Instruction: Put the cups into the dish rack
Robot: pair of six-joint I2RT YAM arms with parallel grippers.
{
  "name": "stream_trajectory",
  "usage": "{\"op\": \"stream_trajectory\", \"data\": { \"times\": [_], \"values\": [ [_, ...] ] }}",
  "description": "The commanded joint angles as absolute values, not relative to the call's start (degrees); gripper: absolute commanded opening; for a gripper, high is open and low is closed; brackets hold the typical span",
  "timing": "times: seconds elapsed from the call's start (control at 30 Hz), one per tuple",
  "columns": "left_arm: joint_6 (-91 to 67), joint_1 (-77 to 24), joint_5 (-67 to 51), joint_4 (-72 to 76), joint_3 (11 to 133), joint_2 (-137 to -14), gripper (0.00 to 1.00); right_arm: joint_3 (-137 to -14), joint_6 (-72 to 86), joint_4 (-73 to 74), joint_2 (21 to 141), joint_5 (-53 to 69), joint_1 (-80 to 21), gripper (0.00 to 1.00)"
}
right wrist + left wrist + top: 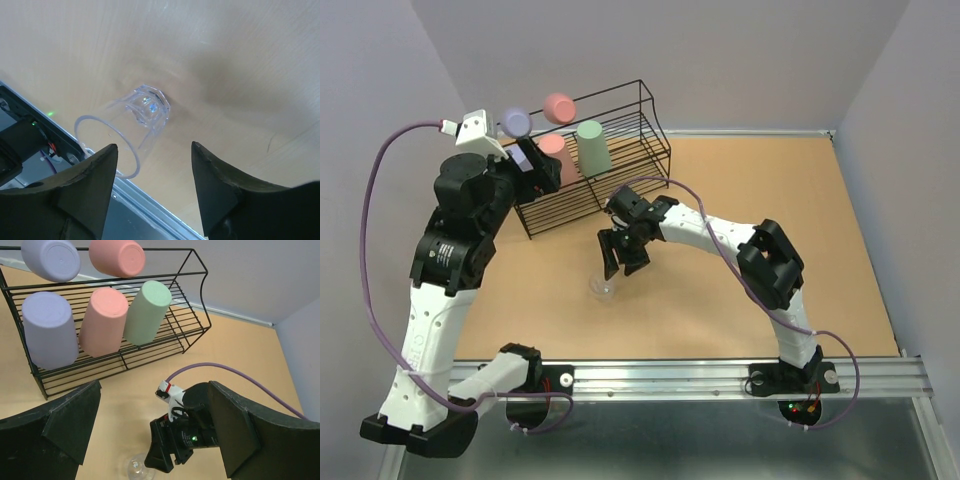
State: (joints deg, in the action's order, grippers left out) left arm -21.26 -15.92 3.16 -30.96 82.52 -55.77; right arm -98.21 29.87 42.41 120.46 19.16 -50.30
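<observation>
The only unracked cup stands below my left gripper, nearer my base, so that gripper will next go down and back from the rack (620, 165) onto the clear cup's rim (596, 286).
The black wire dish rack (620, 165) stands at the back left of the table. In the left wrist view the rack (192, 325) holds five tumblers bottom-up: a purple one (51, 259) and a pink one (118, 257) on top, and a purple (49, 330), a pink (104, 321) and a green one (146, 312) below. The small clear cup (603, 287) stands alone on the table, mouth up (145, 112). My right gripper (154, 150) is open just above it, and the cup is nearer the left finger. My left gripper (152, 430) is open and empty, raised by the rack's left end (542, 165).
The tan table (770, 220) is walled by grey panels at the back and both sides. A metal rail (700, 375) runs along the near edge, close behind the clear cup in the right wrist view (150, 212). A purple cable (375, 180) loops off the left arm.
</observation>
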Motion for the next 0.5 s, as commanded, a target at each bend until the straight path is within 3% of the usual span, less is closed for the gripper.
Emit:
{"op": "stream_trajectory", "data": {
  "times": [0.0,0.2,0.47],
  "values": [
    [-19.3,-15.9,1.8,-33.5,84.6,-54.7,0.99,-104.1,31.1,40.6,117.1,19.5,-50.5,0.67],
    [-20.8,-16.0,-0.1,-45.2,84.6,-56.2,0.98,-103.7,31.8,41.7,111.1,13.0,-49.1,0.76],
    [-23.6,-16.5,-20.4,-50.7,65.3,-54.3,0.96,-77.9,32.5,38.9,88.1,18.1,-28.3,0.84]
  ]
}}
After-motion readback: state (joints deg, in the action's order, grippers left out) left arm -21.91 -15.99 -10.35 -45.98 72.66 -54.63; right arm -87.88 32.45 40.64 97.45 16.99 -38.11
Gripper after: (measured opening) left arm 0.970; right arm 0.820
